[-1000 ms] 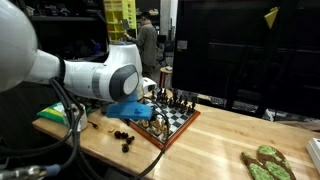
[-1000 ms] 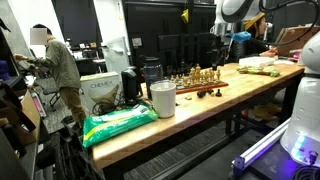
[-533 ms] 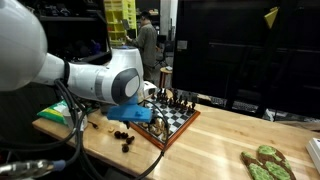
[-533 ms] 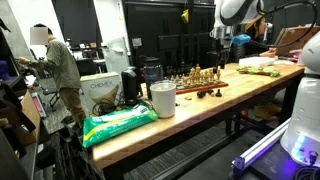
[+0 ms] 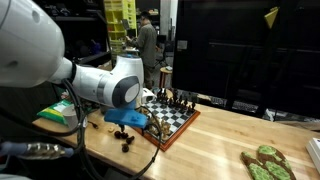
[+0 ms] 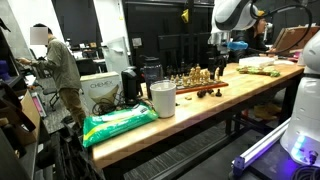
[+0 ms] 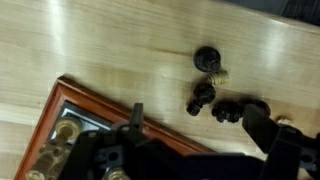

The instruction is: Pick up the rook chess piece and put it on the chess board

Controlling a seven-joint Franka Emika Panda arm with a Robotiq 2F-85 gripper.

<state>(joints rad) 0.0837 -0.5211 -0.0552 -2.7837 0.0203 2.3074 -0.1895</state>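
The small dark piece nearest the table edge is below my gripper, outside the open fingers. My gripper should next move toward the table edge, turn a little and go down around the piece.
The chess board with its reddish-brown border lies on the wooden table, with pieces standing on it; it also shows in an exterior view and at the lower left of the wrist view. Four dark chess pieces lie on the bare table beside the board. I cannot tell which is the rook. They show small in both exterior views. My gripper is open and empty above them, its right finger close to the third piece.
A white cup and a green bag sit further along the table. Green items lie at the other end. A person stands beyond the table. The table edge runs close to the loose pieces.
The arm has swung and lowered the gripper toward the board edge and the loose dark pieces. The pieces have not moved.
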